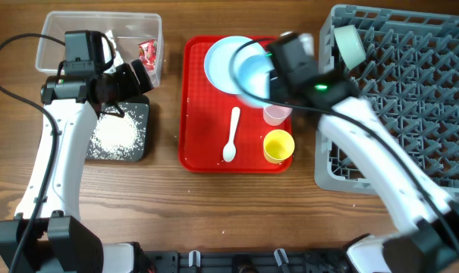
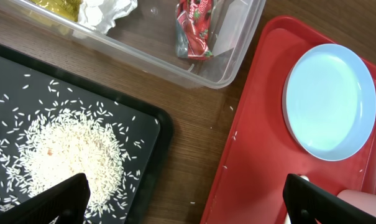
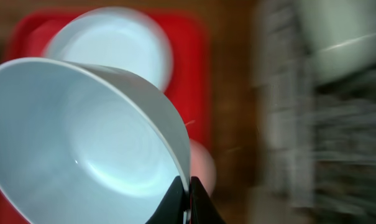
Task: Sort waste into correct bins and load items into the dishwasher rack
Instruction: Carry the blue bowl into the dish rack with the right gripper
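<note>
The robot's right gripper will swing over to the free rack wires beside the bowl standing in the grey dishwasher rack [image 1: 411, 106] next, then turn and lower the light-blue bowl.
My right gripper [image 3: 189, 194] is shut on the rim of a light-blue bowl [image 3: 82, 137] and holds it tilted above the red tray; overhead, that gripper [image 1: 270, 74] and bowl [image 1: 252, 80] hang by the light-blue plate [image 1: 223, 59]. The pink cup [image 1: 277, 114], yellow cup [image 1: 278, 145] and white spoon [image 1: 231, 136] rest on the tray. A second bowl [image 1: 349, 44] stands in the grey dishwasher rack [image 1: 411, 106]. My left gripper [image 2: 188, 205] is open over the gap between the black tray [image 2: 156, 134] of rice [image 2: 69, 149] and the red tray. The clear tub [image 1: 58, 30] holds a red wrapper [image 2: 197, 28] and white tissue [image 2: 107, 9].
The red serving tray [image 1: 202, 121] lies between the bins on the left and the rack on the right. Loose rice grains lie on the wood beside the black tray. A black rail runs along the front edge.
</note>
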You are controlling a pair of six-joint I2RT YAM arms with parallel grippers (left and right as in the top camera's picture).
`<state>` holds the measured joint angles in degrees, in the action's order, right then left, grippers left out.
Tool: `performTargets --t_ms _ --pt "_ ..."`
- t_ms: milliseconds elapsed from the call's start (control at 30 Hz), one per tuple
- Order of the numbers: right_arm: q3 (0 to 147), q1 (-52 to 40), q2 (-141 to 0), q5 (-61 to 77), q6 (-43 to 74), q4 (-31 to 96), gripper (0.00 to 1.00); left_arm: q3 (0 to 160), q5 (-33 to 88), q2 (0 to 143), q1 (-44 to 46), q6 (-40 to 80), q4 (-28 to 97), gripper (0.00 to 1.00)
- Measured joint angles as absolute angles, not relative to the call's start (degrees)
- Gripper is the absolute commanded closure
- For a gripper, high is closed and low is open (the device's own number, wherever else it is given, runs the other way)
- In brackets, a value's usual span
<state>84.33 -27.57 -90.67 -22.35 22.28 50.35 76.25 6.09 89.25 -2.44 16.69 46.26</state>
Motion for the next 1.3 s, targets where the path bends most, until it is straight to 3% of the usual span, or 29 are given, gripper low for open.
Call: performTargets --t_ms 233,367,633,1233,1300 --pt "84.6 -18.8 -91.5 -64.1 18.5 55.2 0.96 76.2 6.1 89.3 -2.4 16.7 46.2 0.0" --pt "84.6 -16.8 -99.8 -72.3 13.0 54.5 0.96 76.2 6.1 89.3 -2.4 16.7 46.3 0.0" --pt "84.6 -16.1 -103.0 -72.1 9.2 61.3 0.96 76.2 6.1 89.3 -2.4 16.7 46.3 0.0" --pt "84.5 -13.1 -106.5 -61.0 9.6 60.5 0.96 76.2 6.1 89.3 -2.4 16.7 46.3 0.0" --pt "84.5 -13.1 -106.5 -59.6 9.9 61.4 0.9 76.2 6.1 89.3 -2.4 16.7 46.3 0.0"
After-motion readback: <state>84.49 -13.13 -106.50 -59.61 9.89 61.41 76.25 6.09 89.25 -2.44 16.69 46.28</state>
